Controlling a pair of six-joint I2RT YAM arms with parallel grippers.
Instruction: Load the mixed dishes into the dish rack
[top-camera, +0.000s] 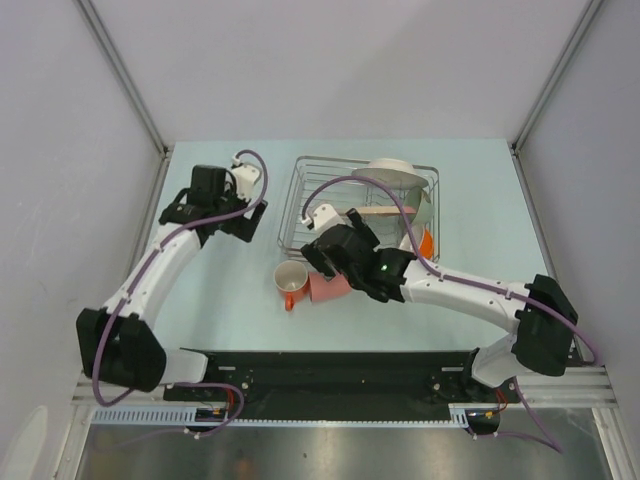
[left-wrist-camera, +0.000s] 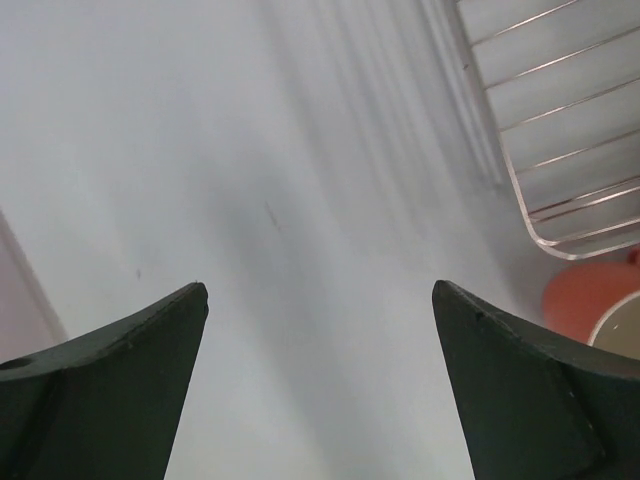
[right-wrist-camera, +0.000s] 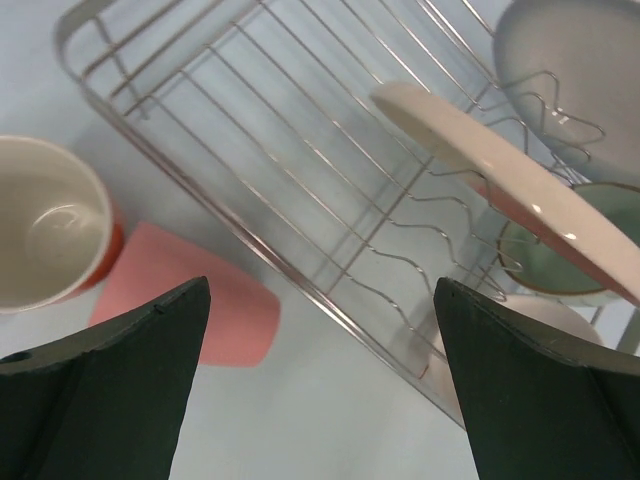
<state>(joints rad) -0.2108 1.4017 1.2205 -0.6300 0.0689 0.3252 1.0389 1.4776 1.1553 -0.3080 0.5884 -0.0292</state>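
I need to move my right gripper to the left in the top view next and down onto the mug's rim by the handle (top-camera: 287, 290), since the mug is standing upright with its top open.
The silver wire dish rack (top-camera: 330, 200) stands at mid-table. A large whitish plate (top-camera: 393, 171) stands at its back right, and a pink plate (top-camera: 385, 211) leans in front of it. An orange cup (top-camera: 426, 242) sits at the rack's right front. The orange-and-white mug (top-camera: 291, 282) stands upright on the table in front of the rack, with the pink tumbler (top-camera: 330, 288) lying on its side beside it. My right gripper (top-camera: 322, 256) is open and empty above the tumbler. My left gripper (top-camera: 250, 222) is open and empty left of the rack.
The right wrist view shows the mug (right-wrist-camera: 50, 235), the tumbler (right-wrist-camera: 240, 320), the rack's front rail (right-wrist-camera: 300, 270), the leaning pink plate (right-wrist-camera: 480, 160) and a pale green bowl (right-wrist-camera: 560, 255). The left wrist view shows the rack's corner (left-wrist-camera: 560, 150) and the mug (left-wrist-camera: 595, 300).
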